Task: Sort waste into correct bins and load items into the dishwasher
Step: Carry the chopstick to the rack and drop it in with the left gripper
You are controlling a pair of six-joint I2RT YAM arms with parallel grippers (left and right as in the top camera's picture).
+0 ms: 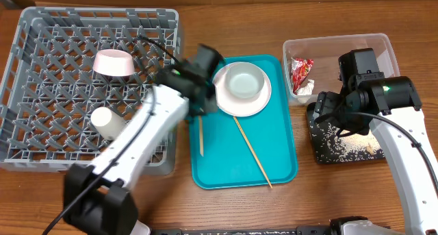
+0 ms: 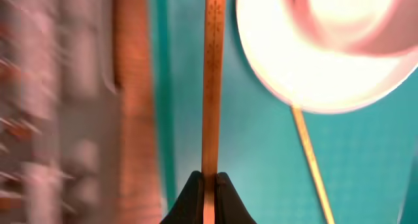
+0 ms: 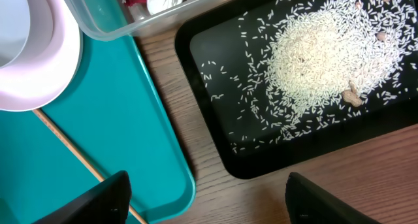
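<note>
The robot's left hand has to carry the chopstick sideways and down next and then let it go, because the rack's slots by the tray (image 1: 159, 144) (image 2: 81, 132) lie below it, on the left in the overhead view.
My left gripper (image 1: 200, 106) (image 2: 209, 185) is shut on a thin wooden chopstick (image 2: 210, 87) over the left edge of the teal tray (image 1: 226, 170). The white plate (image 1: 254, 106) lies on that tray with the grey-green bowl (image 1: 243, 83) on it. The pink bowl (image 1: 114, 62) and the white cup (image 1: 107, 122) sit in the grey dish rack (image 1: 41, 153). The red wrapper (image 1: 301, 72) lies in the clear tub (image 1: 342, 46). Rice (image 3: 326, 48) lies in the black tray (image 1: 328, 153) (image 3: 215, 142). My right gripper (image 1: 320, 113) (image 3: 209, 198) is open and empty above the gap between the teal tray and the black tray.
A second chopstick (image 1: 253, 153) (image 3: 65, 145) lies slanted on the teal tray. The clear tub's corner (image 3: 111, 25) touches the teal tray's edge. Bare wooden table (image 1: 342, 194) lies in front of the black tray.
</note>
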